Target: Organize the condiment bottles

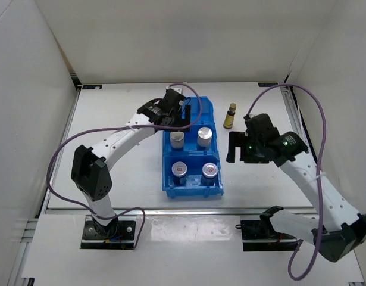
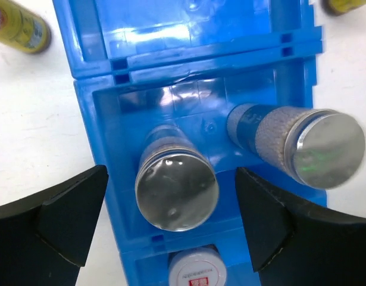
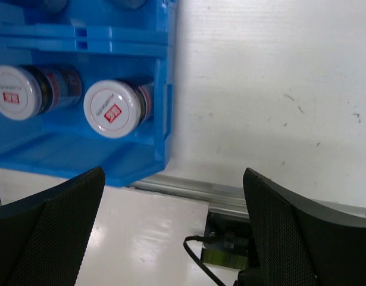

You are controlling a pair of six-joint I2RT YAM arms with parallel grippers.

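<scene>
The right gripper reaches outward and down over the tan cap (image 1: pixel 232 106) next, which lies below and outward of it, because this bottle still stands outside the bin (image 1: pixel 192 189).
A blue three-compartment bin (image 1: pixel 192 189) stands mid-table. Its middle compartment holds two silver-topped cylinders (image 1: pixel 177 139) (image 1: pixel 205 136), also in the left wrist view (image 2: pixel 177 190) (image 2: pixel 325 149). The near compartment holds two short jars (image 1: pixel 180 169) (image 1: pixel 210 171) with pale, red-marked lids, also in the right wrist view (image 3: pixel 16 92) (image 3: pixel 111 108). One amber yellow-labelled bottle (image 1: pixel 230 116) stands right of the bin. Another (image 2: pixel 19 27) stands left of it, hidden under the arm from above. My left gripper (image 1: pixel 180 116) (image 2: pixel 171 238) is open above the left cylinder. My right gripper (image 1: pixel 233 149) (image 3: pixel 171 232) is open and empty, right of the bin.
The bin's far compartment (image 2: pixel 188 56) holds no bottle. White enclosure walls stand on three sides. A metal rail (image 3: pixel 188 187) marks the table's near edge, with a black cable (image 3: pixel 200 262) below it. Purple cables loop over both arms.
</scene>
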